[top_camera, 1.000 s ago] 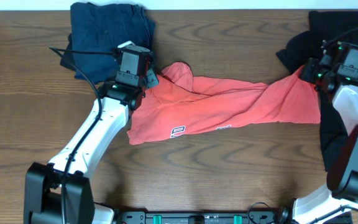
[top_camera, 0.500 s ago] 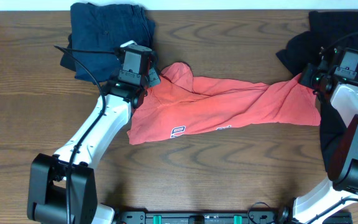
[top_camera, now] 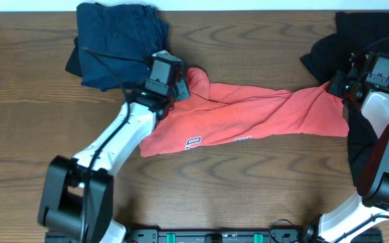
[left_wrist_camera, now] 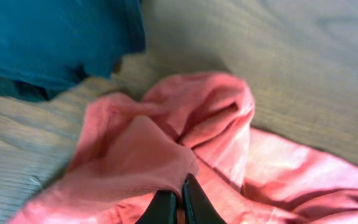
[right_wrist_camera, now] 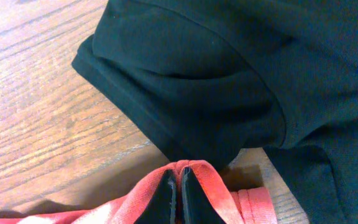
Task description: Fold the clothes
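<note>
The left gripper moves down and to the right in the overhead view onto the red cloth (top_camera: pixel 186 108) (left_wrist_camera: pixel 224 198) next and releases, as the pinched fold reaches over the shirt's body.
The coral-red T-shirt (top_camera: pixel 248 111) lies stretched across the table, white lettering near its front edge. My left gripper (top_camera: pixel 179 86) is shut on a bunched fold of the shirt's upper left part, seen close in the left wrist view (left_wrist_camera: pixel 178 186). My right gripper (top_camera: pixel 332 86) is shut on the shirt's hem at the far right; the right wrist view shows the fingers (right_wrist_camera: pixel 179 180) pinching the red edge (right_wrist_camera: pixel 211 177). A dark navy garment (top_camera: pixel 117 37) lies at the back left. A black garment (top_camera: pixel 356 47) lies at the back right, just beyond the right fingers (right_wrist_camera: pixel 241 74).
The wooden table (top_camera: pixel 248 189) shows bare wood in front of the shirt. The black garment trails down the right edge under the right arm (top_camera: pixel 383 121). The left arm (top_camera: pixel 113 142) crosses the shirt's left side.
My left gripper has moved right and slightly to the front, dragging the shirt's left fold with it. The right gripper has hardly moved and keeps its hold.
</note>
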Robot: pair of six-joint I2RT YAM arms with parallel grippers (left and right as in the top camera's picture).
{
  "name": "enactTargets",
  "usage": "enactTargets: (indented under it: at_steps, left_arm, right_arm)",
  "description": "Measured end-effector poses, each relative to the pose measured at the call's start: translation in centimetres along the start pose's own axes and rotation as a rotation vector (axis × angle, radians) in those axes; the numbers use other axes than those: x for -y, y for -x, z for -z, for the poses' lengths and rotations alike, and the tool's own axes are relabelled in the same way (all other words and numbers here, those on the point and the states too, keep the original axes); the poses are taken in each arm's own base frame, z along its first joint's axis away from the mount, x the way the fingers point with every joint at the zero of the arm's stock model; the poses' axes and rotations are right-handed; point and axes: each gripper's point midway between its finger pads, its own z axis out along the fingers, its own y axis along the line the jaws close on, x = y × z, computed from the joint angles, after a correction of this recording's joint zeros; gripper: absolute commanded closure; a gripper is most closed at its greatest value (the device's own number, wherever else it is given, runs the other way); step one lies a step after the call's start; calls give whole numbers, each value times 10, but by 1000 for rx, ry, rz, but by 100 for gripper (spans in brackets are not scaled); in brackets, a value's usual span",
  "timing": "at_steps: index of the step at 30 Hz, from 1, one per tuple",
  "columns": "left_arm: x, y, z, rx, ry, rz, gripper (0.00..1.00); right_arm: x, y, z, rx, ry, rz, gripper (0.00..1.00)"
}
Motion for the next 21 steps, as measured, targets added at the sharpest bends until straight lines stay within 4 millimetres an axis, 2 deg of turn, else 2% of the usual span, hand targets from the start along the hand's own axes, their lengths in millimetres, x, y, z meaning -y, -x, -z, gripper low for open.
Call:
enactTargets:
  at_steps: [5, 8, 11, 14, 19, 21]
  left_arm:
    - [4, -19, -11, -54, 5, -22, 93]
    - [15, -28, -10, -68, -17, -47, 75]
    - [28, -38, -8, -86, -39, -71, 63]
    - [35, -53, -5, -119, -46, -106, 44]
    - [27, -81, 4, -217, 4, -174, 32]
    - [25, -81, 12, -226, 10, -193, 26]
  right_arm:
    - [0, -1, 0, -2, -1, 0, 99]
    - [0, -1, 0, -3, -1, -1, 99]
    - [1, -2, 0, -10, -2, -3, 98]
    - [2, -3, 0, -13, -3, -3, 90]
    - [3, -3, 0, -13, -6, -6, 81]
    - [3, -4, 0, -16, -5, -6, 69]
